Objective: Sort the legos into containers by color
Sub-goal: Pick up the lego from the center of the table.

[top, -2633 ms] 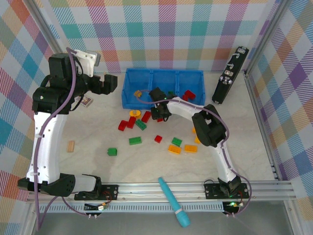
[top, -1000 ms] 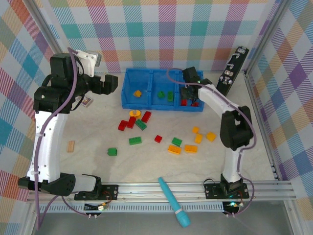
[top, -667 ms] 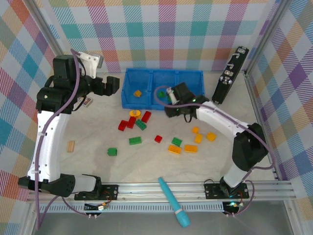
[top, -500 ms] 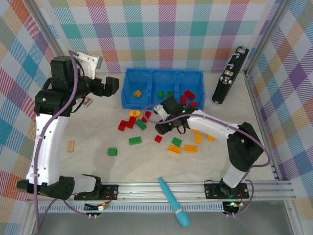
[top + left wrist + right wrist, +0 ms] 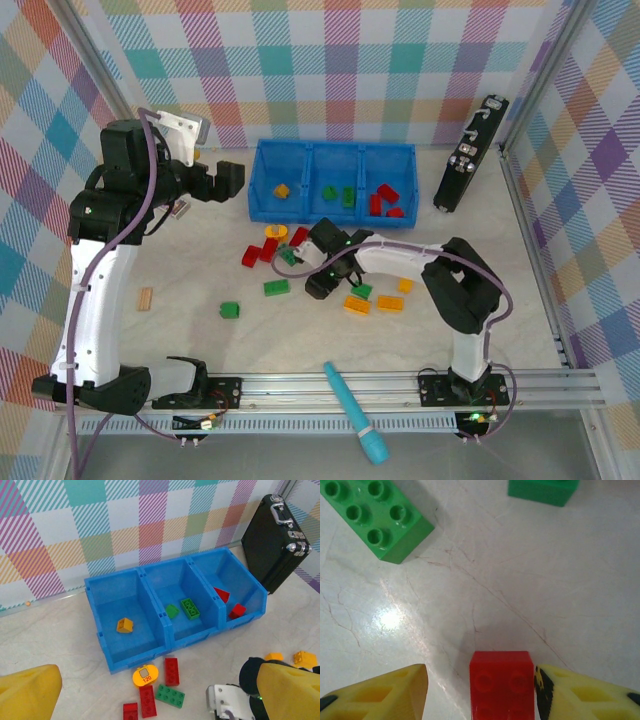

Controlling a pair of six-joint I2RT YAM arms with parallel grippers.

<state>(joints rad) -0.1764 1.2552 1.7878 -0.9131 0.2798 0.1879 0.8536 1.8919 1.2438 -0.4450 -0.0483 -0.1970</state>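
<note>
The right gripper lowers a little next and closes on the sides of the small red lego, since that lego already lies below, between the open fingers.
The blue tray holds a yellow lego in its left container, two green legos in the middle one and red legos in the right one. Red, green and orange legos lie loose on the table before it. My right gripper is down at the table, open, with a small red lego between its fingers. The right finger touches that lego. The left finger stands apart from it. My left gripper hangs open, high and left of the tray.
A green lego and another green one lie just beyond the right gripper. A tan block sits at the left, a teal tool at the front rail, and a black case right of the tray.
The right arm has swung from the tray's right container down and left to the table, and now straddles the small red lego. The left arm has barely moved.
</note>
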